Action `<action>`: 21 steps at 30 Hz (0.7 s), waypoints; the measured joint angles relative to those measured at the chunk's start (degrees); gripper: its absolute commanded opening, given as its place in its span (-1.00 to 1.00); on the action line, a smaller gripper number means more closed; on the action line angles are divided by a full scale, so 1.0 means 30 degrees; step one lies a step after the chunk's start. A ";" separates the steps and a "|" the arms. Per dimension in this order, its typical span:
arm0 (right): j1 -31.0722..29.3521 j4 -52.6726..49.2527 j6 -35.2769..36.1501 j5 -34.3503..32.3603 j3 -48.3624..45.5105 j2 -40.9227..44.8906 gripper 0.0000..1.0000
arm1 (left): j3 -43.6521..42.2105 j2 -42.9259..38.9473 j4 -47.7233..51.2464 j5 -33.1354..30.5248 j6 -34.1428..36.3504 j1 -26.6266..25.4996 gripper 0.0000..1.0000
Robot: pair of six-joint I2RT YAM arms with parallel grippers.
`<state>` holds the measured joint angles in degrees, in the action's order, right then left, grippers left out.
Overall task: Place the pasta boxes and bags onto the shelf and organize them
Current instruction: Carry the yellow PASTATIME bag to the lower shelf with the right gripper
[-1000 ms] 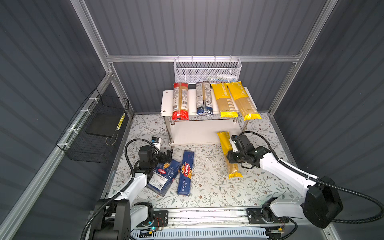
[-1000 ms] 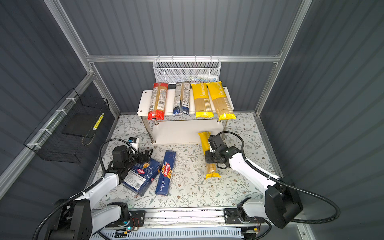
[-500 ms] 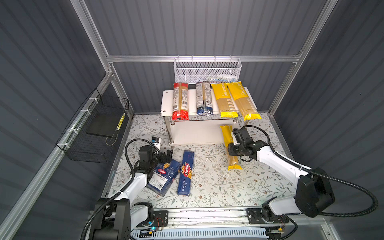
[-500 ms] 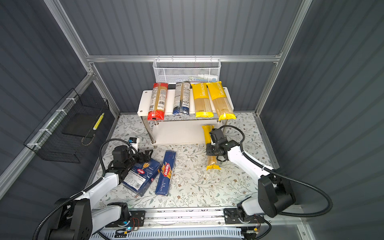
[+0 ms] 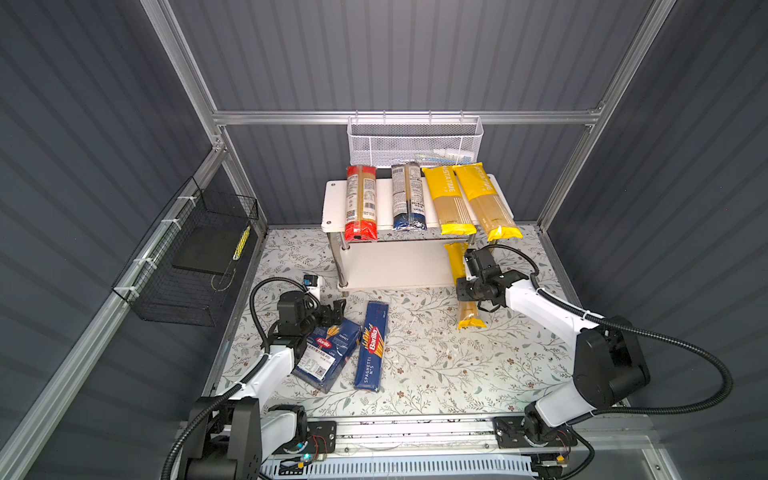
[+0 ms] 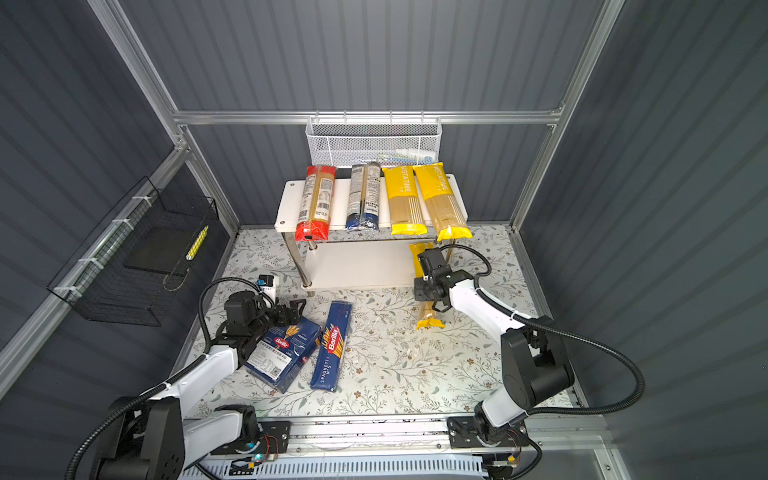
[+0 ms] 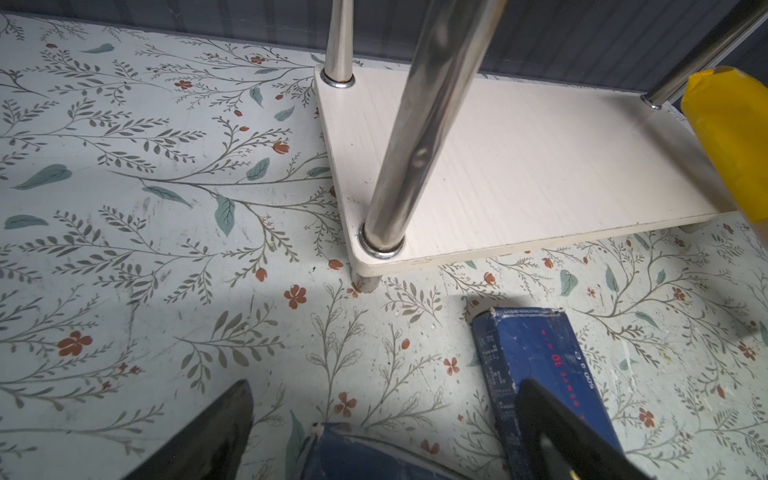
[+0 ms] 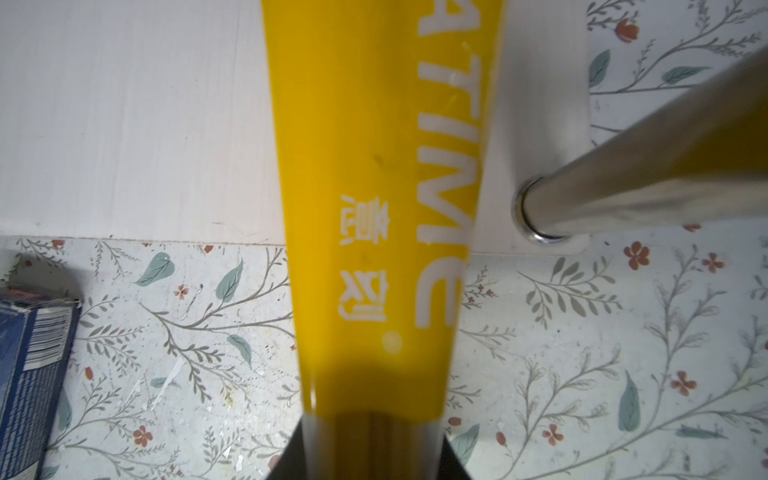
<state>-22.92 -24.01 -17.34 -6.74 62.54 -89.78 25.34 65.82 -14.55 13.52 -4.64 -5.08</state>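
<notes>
My right gripper should move outward to the lower board's near edge [image 5: 448, 285] [image 8: 268, 242] next, bring more of the overhanging bag onto the board, and let go of it.
My right gripper [image 5: 469, 289] [image 8: 372, 453] is shut on a yellow PASTATIME bag [image 5: 467, 313] [image 8: 374, 208]; the bag's far end reaches over the right end of the shelf's lower board [image 5: 395, 266] [image 8: 124, 124]. On the shelf's top board [image 5: 332, 208] lie a red-ended bag [image 5: 360, 203], a dark-blue-ended bag [image 5: 408, 199] and two yellow bags [image 5: 449, 199]. The wide Barilla box [image 5: 328, 353] [image 7: 353, 453] and the narrow spaghetti box [image 5: 372, 345] [image 7: 536, 353] lie on the floral floor. My left gripper [image 5: 334, 311] [image 7: 382, 415] stands open at the wide box's far corner, holding nothing.
A chrome post [image 8: 644, 166] rises right beside the held bag. A white mesh basket [image 5: 415, 141] hangs behind the shelf and a black wire basket [image 5: 195, 266] on the left wall. A small white camera [image 5: 311, 282] sits on the left arm.
My right gripper has carried the yellow bag away from the front and toward the shelf; its far end now lies over the lower board. The left arm has not moved.
</notes>
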 measured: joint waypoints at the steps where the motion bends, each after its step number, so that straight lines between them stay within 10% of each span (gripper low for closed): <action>1: 0.0087 -0.0007 0.0058 -0.0073 0.0131 -0.0153 -0.70 | 0.0000 0.0000 0.0000 0.0000 0.0000 0.0000 0.99; 21: 0.0699 0.1654 -0.0168 -0.0408 0.1056 -0.2033 -0.14 | 0.0000 -0.0007 0.0000 -0.0007 0.0000 0.0000 0.99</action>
<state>-20.82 -19.05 -17.85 -7.97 65.71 -95.88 25.34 65.80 -14.55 13.50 -4.64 -5.08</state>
